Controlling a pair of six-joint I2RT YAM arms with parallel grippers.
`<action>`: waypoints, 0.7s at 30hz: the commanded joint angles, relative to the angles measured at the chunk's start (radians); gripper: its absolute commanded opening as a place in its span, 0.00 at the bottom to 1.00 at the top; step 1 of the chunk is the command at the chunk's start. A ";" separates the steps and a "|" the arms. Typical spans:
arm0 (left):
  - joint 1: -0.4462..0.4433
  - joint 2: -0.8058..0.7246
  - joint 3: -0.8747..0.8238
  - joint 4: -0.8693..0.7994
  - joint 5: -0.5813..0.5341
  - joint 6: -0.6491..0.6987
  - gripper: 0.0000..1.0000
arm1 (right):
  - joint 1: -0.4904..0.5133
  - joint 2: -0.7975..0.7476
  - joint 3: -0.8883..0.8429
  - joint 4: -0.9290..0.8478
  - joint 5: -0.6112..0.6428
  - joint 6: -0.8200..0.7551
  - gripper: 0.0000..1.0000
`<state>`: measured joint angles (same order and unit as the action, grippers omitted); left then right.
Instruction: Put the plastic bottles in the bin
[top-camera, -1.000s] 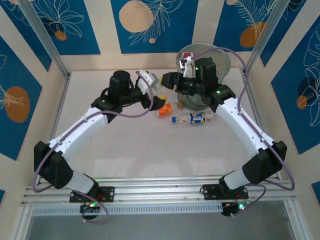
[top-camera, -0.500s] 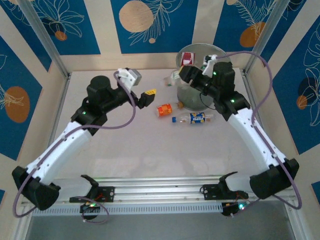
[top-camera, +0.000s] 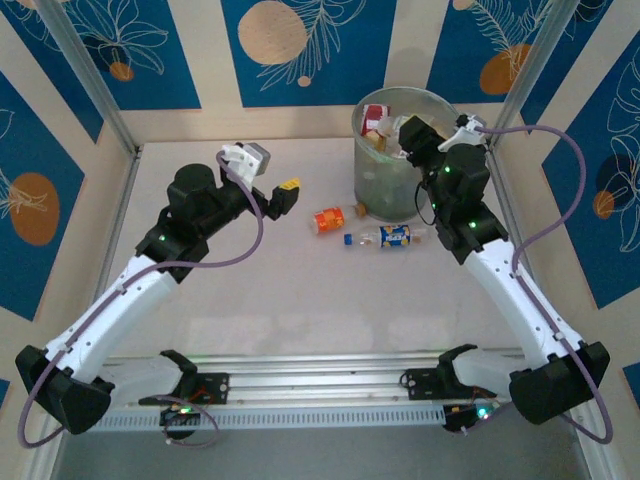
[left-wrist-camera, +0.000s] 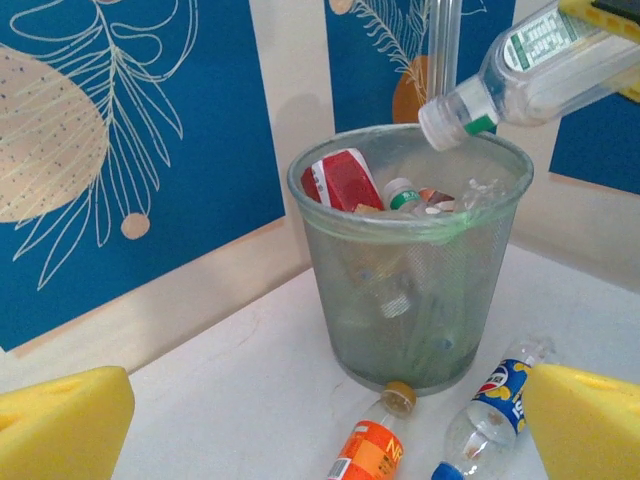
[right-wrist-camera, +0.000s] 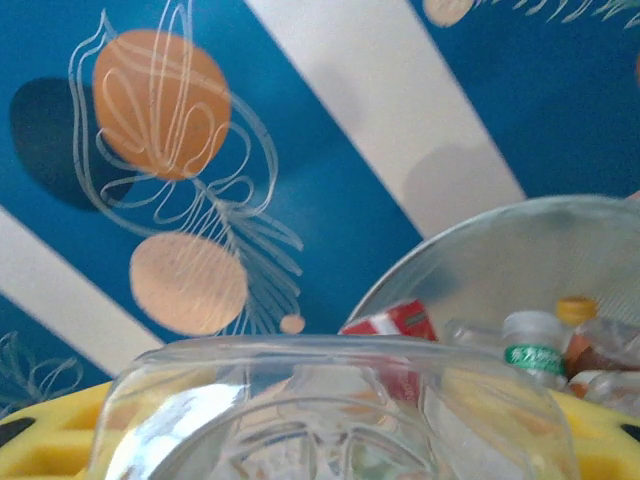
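Note:
Next, my right gripper swings outward over the bin's opening (top-camera: 400, 106) (right-wrist-camera: 510, 285), turning toward the bin's back side, to let go of the clear bottle, since the opening is outward of it.
The bin (top-camera: 400, 165) stands at the back right of the table with several plastic bottles and a red carton inside. My right gripper (top-camera: 412, 133) hovers over its right rim, shut on a clear bottle (left-wrist-camera: 540, 58) whose white cap tilts down toward the opening. In the right wrist view that bottle's base (right-wrist-camera: 330, 420) sits between my yellow pads (right-wrist-camera: 40, 432). Two bottles lie on the table in front of the bin, orange-labelled (top-camera: 328, 220) and blue-labelled (top-camera: 396, 236). My left gripper (top-camera: 284, 196) is open, left of them and above the table.
Aluminium posts (top-camera: 90, 80) and blue-patterned walls enclose the table. The bin's far side is close to the back wall. The orange bottle's cap (left-wrist-camera: 399, 396) touches the bin's base. Bare tabletop (top-camera: 300, 300) stretches between the two arms.
The left arm has pulled back to the left, away from the bin, with its jaws open. The right gripper has carried its clear bottle from the bin's left side to over its right rim.

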<state>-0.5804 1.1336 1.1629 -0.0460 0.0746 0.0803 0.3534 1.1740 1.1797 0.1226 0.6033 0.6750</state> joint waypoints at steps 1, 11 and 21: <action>-0.006 0.001 -0.009 -0.017 -0.019 -0.014 0.99 | -0.009 0.026 -0.029 0.134 0.169 -0.025 0.37; -0.004 0.014 -0.008 -0.057 -0.038 0.003 0.99 | -0.048 0.155 -0.051 0.270 0.227 0.048 0.38; -0.002 0.045 -0.012 -0.061 -0.035 0.006 1.00 | -0.115 0.274 0.041 0.239 0.150 0.091 0.40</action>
<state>-0.5804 1.1679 1.1564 -0.0982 0.0498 0.0811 0.2470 1.4315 1.1568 0.3275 0.7513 0.7437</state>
